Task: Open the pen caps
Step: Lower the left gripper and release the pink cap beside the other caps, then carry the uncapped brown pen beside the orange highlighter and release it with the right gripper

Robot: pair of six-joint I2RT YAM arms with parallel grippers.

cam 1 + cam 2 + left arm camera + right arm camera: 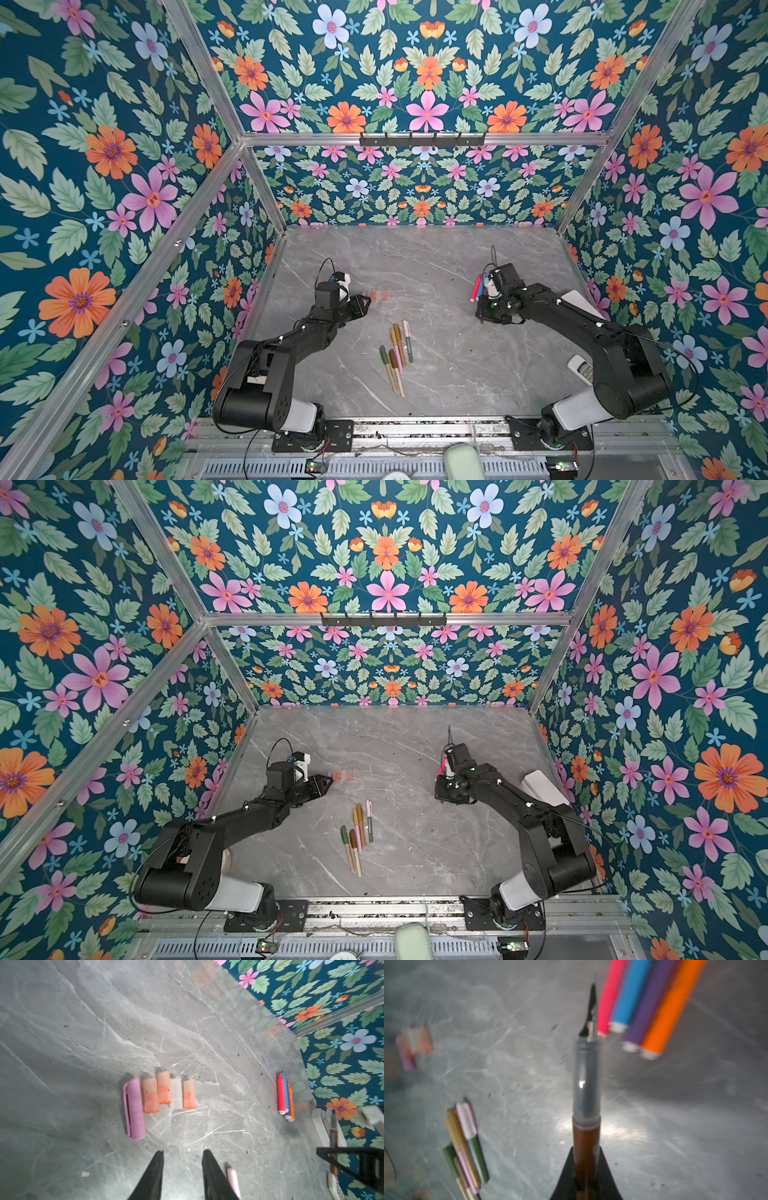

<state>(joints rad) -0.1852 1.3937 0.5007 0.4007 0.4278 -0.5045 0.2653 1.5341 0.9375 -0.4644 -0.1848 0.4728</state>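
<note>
My right gripper will move down onto the clear tabletop (720, 1032) beside the orange pen and let go of the brown pen (586, 1084), because the brown pen's black nib is already bare.
A row of loose pen caps (164, 1091) lies on the marble table: one long pink, three pale orange-red, one clear. They show as a small blur (376, 295) in both top views. My left gripper (184, 1153) hovers open just short of them, nothing between its fingers (159, 1159). My right gripper (586, 1150) is shut on a brown pen (586, 1084) with a grey neck and a bare black nib. It stands beside four bright pens (643, 1005), red, blue, purple and orange. Several muted pens (397, 353) lie capped mid-table.
A white flat object (582, 303) and a remote-like thing (582, 370) sit at the table's right edge, partly under the right arm. Floral walls close in the back and both sides. A pale green object (461, 461) lies beyond the front rail.
</note>
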